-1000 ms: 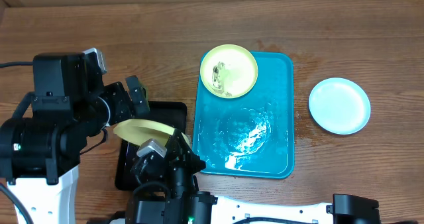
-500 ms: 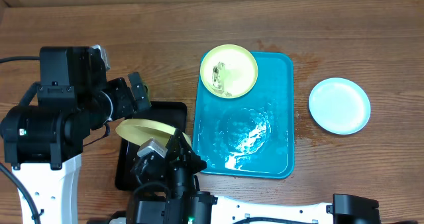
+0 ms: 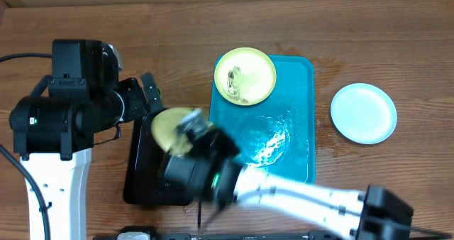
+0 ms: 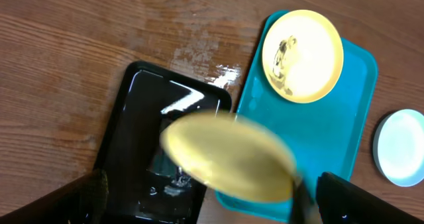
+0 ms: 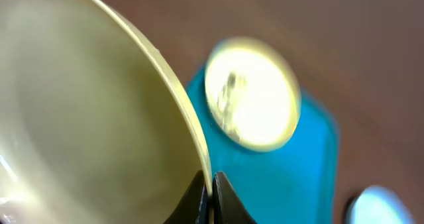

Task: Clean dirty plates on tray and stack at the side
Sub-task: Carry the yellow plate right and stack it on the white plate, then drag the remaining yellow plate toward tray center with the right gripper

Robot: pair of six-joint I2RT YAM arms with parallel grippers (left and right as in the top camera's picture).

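My right gripper needs to lower the yellow-green plate it is holding onto the light-blue plate [image 3: 363, 113] [image 5: 379, 207] next, because that clean plate is already at the side.
My right gripper [image 5: 212, 184] is shut on the rim of a yellow-green plate [image 5: 86, 118], which it holds tilted above the black tray [image 3: 138, 176]. That same plate [image 3: 169, 126] looks blurred from overhead, and so does the right gripper [image 3: 193, 126]. A second yellow-green plate [image 3: 245, 76], with dark smears, lies on the far corner of the turquoise tray [image 3: 298, 151]. A light-blue plate [image 3: 363, 113] rests on the table to the tray's right. My left gripper [image 4: 218, 207] stands open above the held plate [image 4: 228, 158], with nothing between its fingers.
The black tray [image 4: 139, 118] is wet and lies right beside the turquoise tray [image 4: 344, 118] on its left. The turquoise tray's middle shows water glare. My right arm crosses the front of the table from the lower right. Bare wooden table surrounds both trays.
My right arm has swung quickly, carrying the yellow-green plate a little farther back and to the right over the black tray. My left arm has drifted slightly back and right, still open.
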